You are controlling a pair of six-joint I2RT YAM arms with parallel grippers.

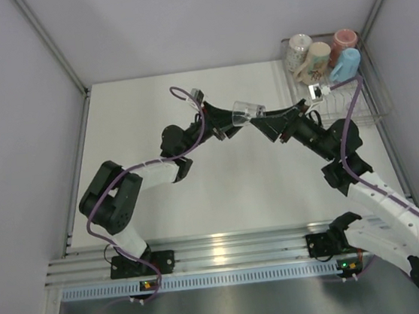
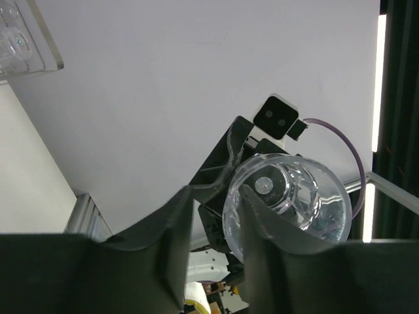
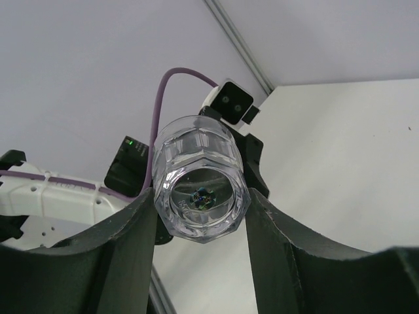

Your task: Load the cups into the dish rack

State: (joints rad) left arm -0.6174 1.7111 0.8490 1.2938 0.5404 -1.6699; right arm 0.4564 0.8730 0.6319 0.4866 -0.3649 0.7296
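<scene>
My right gripper should swing over the rack's near wires, because mugs fill the rack's far end, then turn the tumbler's opening down, lower the tumbler and release it.
A clear glass tumbler (image 1: 248, 111) hangs on its side in the air between my two grippers, above the middle of the table. My right gripper (image 1: 264, 119) is shut on its thick base (image 3: 200, 176), one finger on each side. My left gripper (image 1: 230, 120) is at the open mouth (image 2: 294, 196), with one finger inside the rim, the other outside and a gap showing, so it is open. Four mugs stand at the far end of the silver wire dish rack (image 1: 373, 100): white patterned (image 1: 299, 47), cream (image 1: 318, 57), pinkish-red (image 1: 344, 39) and light blue (image 1: 344, 64).
The rack sits at the table's far right corner, against the right wall. Grey enclosure walls close in the white table (image 1: 199, 196) on the left, back and right. An aluminium rail (image 1: 220, 247) runs along the near edge by the arm bases.
</scene>
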